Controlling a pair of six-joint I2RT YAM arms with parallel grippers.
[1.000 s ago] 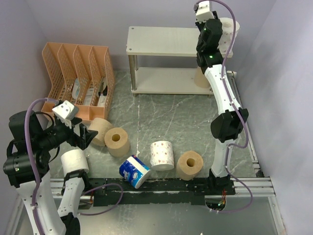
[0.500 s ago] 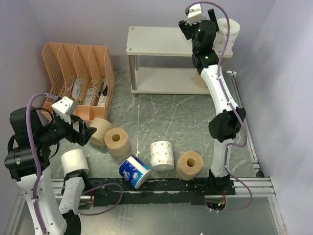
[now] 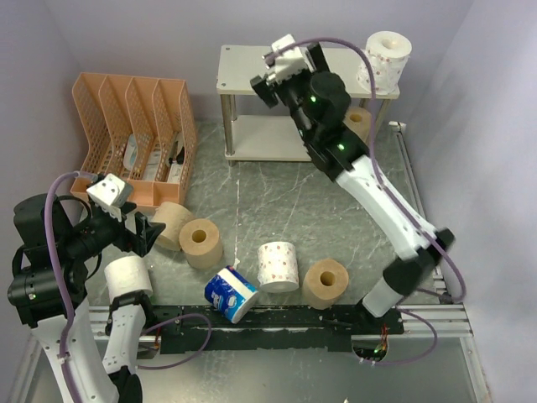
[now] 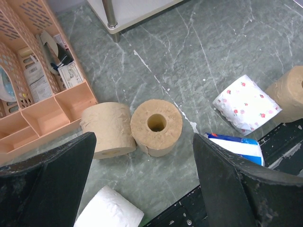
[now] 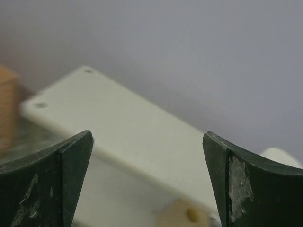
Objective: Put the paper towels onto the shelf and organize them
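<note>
I will move my empty right gripper back and down next, from above the top board onto the printed roll's near end (image 3: 285, 286), because this roll is still off the shelf.
The shelf (image 3: 277, 69) stands at the back. A pink-printed white roll (image 3: 384, 60) stands at the right end of its top board, and a tan roll (image 3: 359, 122) is on the lower board below it. My right gripper (image 3: 289, 74) hovers open and empty over the top board (image 5: 118, 123). On the table lie two tan rolls (image 3: 172, 225) (image 3: 200, 243), a plain white roll (image 3: 127, 278), a blue-white wrapped roll (image 3: 230, 294), a printed roll (image 3: 278, 265) and another tan roll (image 3: 325, 284). My left gripper (image 3: 147, 231) is open above the tan pair (image 4: 156, 126), holding nothing.
An orange mesh file organizer (image 3: 134, 134) with papers stands at the back left, close to the tan rolls. The black rail (image 3: 277, 323) runs along the near table edge. Lilac walls close in both sides and the back.
My right gripper has opened, let go of the printed roll at the right end of the top board, and swung left over the shelf. The left arm has barely shifted.
</note>
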